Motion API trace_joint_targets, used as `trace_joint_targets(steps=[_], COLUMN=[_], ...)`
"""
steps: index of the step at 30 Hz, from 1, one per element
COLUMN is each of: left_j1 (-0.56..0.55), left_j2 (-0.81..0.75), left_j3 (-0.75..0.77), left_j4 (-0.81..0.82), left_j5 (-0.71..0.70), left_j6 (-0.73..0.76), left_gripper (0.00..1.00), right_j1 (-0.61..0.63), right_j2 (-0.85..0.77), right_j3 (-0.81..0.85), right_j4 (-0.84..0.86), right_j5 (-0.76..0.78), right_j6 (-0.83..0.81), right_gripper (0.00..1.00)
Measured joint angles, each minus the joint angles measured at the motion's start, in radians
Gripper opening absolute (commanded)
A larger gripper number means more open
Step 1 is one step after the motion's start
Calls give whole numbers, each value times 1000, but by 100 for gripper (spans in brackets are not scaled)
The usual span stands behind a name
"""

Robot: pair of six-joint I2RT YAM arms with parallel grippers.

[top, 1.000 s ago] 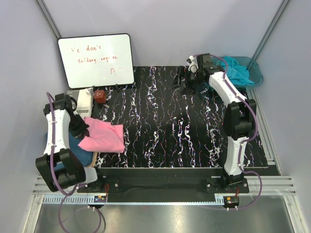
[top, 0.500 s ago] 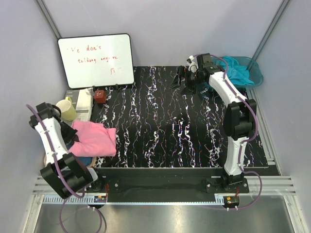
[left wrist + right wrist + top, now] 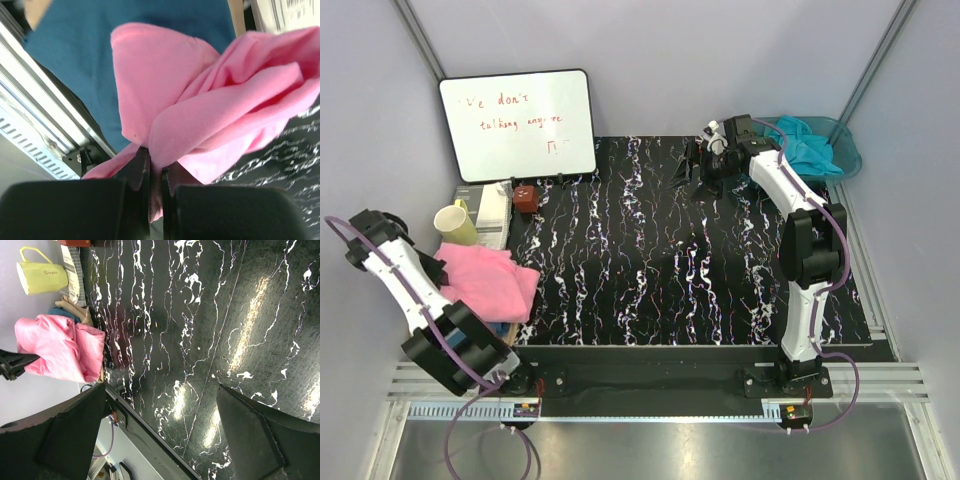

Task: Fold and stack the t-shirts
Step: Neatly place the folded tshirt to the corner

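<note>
The pink t-shirt [image 3: 485, 280] is in my left gripper, and next I will pull it to the left in the top view and slightly back.
The bright pink t-shirt [image 3: 485, 280] is bunched at the table's left edge, partly over a dark blue t-shirt [image 3: 498, 328]. My left gripper [image 3: 436, 268] is at its left side. In the left wrist view the left gripper [image 3: 155, 172] is shut on a fold of the pink t-shirt [image 3: 200, 115], with the dark blue t-shirt [image 3: 75, 55] below it. My right gripper [image 3: 706, 165] is open and empty, above the table's far side. The right wrist view [image 3: 160, 435] shows the pink t-shirt [image 3: 55, 347] far off. A turquoise t-shirt [image 3: 808, 148] lies in the teal basin [image 3: 848, 150].
A whiteboard [image 3: 518, 123] leans at the back left. A yellow-green mug [image 3: 455, 224], a striped box [image 3: 496, 212] and a small red object [image 3: 525, 196] stand beside the pink t-shirt. The black marbled table top [image 3: 690, 260] spans the middle.
My left arm has swung out to the left and pulled the pink t-shirt leftward towards the table's edge, uncovering the mug. The right arm has barely moved.
</note>
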Motion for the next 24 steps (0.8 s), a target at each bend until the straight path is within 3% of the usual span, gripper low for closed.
trace_joint_targets(steps=[13,22,24], left_j1=[180,183,183], left_j2=[96,174,200], left_j3=[-65,-11,11], left_j4=[101,61,39], left_j5=[-11,-144,-177], left_j6=[6,7,5], left_gripper=[0,0,4], right_j1=[0,0,-1], right_j2=[0,8,12], right_j3=[-33,-37,-37], right_j4=[-1,0,0], right_j5=[-1,-7,-13], right_j6=[6,8,11], right_gripper=[100,100,100])
